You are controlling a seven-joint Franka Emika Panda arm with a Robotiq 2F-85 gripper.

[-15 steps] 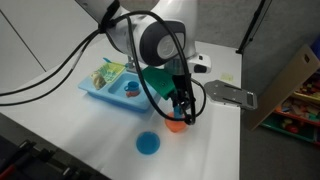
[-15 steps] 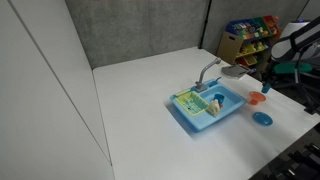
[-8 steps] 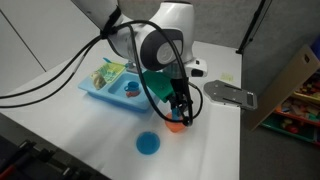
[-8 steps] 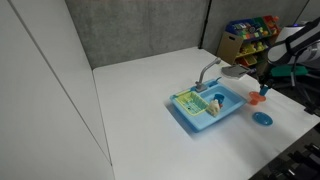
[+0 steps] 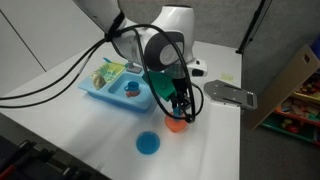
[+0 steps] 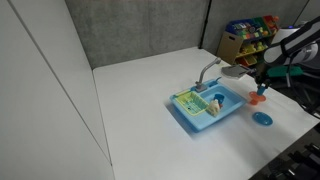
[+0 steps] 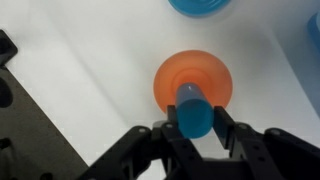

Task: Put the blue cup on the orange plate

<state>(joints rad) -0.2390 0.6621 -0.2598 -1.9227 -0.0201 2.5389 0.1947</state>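
My gripper is holding the blue cup (image 7: 194, 112) just above the orange plate (image 7: 191, 75). It should lower the cup a little, straight down onto the plate, and let go of it there.
In the wrist view my gripper (image 7: 194, 118) is shut on the blue cup (image 7: 194, 112), a small blue cylinder held between the two black fingers. The cup hangs directly over the orange plate (image 7: 193, 75), a flat round orange disc on the white table; whether the cup touches it I cannot tell. In both exterior views the gripper (image 5: 180, 108) (image 6: 262, 88) stands just above the orange plate (image 5: 177, 125) (image 6: 258, 99), and the cup is plainly seen below the fingers.
A flat blue plate (image 5: 148, 144) (image 6: 263, 119) (image 7: 203, 5) lies close beside the orange plate. The light-blue toy sink (image 5: 112, 88) (image 6: 207, 108) with toys and a grey faucet stands behind. A grey part (image 5: 228, 95) lies nearby; the table edge is close.
The gripper with the blue cup has moved slightly, staying over the orange plate. The grip is unchanged.
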